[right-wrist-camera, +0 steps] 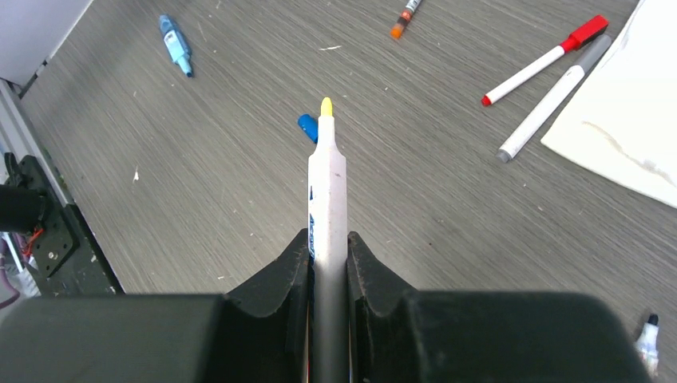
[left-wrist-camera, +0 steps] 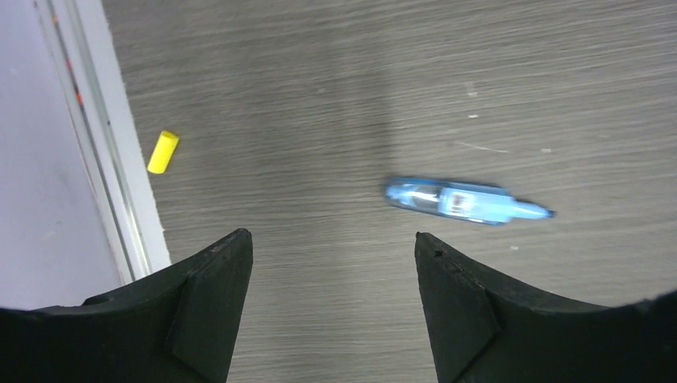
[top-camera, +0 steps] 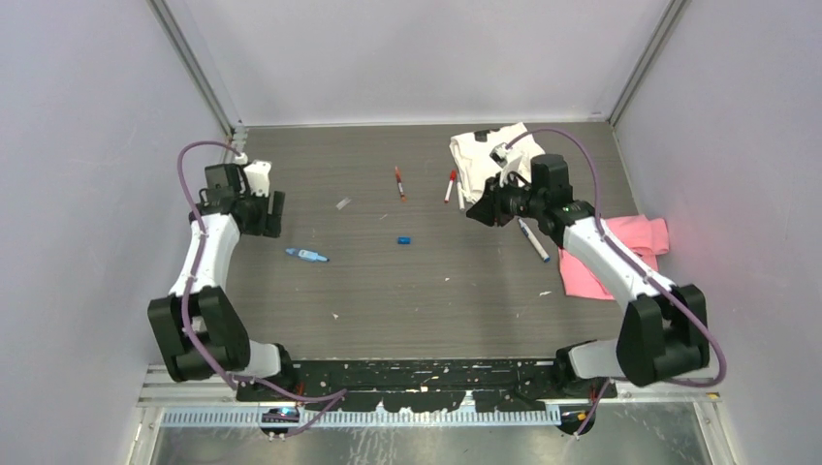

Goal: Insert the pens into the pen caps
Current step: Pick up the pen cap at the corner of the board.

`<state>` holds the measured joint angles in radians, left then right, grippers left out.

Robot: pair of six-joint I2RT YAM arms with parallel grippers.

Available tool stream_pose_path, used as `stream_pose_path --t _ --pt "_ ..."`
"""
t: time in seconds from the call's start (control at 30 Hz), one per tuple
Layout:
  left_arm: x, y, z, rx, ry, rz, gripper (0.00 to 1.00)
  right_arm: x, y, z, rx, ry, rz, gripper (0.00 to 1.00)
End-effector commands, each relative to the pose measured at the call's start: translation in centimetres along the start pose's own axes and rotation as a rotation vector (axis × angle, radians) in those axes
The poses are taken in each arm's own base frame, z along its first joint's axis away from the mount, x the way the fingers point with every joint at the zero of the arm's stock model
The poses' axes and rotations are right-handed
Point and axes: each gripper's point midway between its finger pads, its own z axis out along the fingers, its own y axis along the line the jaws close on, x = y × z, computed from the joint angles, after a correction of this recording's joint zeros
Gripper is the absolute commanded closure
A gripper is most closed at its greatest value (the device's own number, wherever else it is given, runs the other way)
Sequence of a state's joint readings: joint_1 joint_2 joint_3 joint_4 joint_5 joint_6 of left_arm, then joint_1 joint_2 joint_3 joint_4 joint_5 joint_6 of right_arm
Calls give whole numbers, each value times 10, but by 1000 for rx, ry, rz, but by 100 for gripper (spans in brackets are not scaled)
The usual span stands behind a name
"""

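The tip of the held white pen matches the yellow cap (left-wrist-camera: 163, 152) by the wall bar, so my left gripper needs to move down around that cap next to close on it.
My right gripper (right-wrist-camera: 328, 239) is shut on a white pen with a yellow tip (right-wrist-camera: 328, 175), which points out over the table towards a small blue cap (right-wrist-camera: 307, 126). In the top view this gripper (top-camera: 480, 211) hovers right of the blue cap (top-camera: 404, 239). My left gripper (left-wrist-camera: 331, 239) is open and empty above the table, with a light blue pen (left-wrist-camera: 467, 202) just beyond its right finger and a yellow cap (left-wrist-camera: 163, 152) by the left wall rail. In the top view the left gripper (top-camera: 264, 215) is up-left of the light blue pen (top-camera: 306, 256).
A dark red pen (top-camera: 399, 182), a red-capped white pen (top-camera: 450, 186) and a grey-capped pen (right-wrist-camera: 551, 100) lie at mid-table. Another pen (top-camera: 533, 239) lies under my right arm. A white cloth (top-camera: 490, 155) is at the back right and a pink cloth (top-camera: 620, 254) at the right.
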<state>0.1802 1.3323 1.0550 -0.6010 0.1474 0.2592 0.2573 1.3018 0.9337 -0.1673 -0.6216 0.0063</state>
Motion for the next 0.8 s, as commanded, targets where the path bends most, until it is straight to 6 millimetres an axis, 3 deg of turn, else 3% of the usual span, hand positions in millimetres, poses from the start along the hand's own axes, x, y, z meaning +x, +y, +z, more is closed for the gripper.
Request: stream_pose_path --t 0.0,0.13,0.3,0.5,0.77 --pt "12 48 25 -71 42 64 27 -40 -11 10 -55 -52 -63 99" --pt "27 86 41 -114 73 36 29 -55 -38 22 -69 -69 -30 99" --pt "28 121 64 -70 83 23 36 -62 -50 32 -84 -87 9 99" --pt "14 141 82 -45 92 64 38 -57 -58 37 -82 -74 22 99" --pt "20 148 97 -9 136 77 49 -50 -63 38 -77 -46 39 99"
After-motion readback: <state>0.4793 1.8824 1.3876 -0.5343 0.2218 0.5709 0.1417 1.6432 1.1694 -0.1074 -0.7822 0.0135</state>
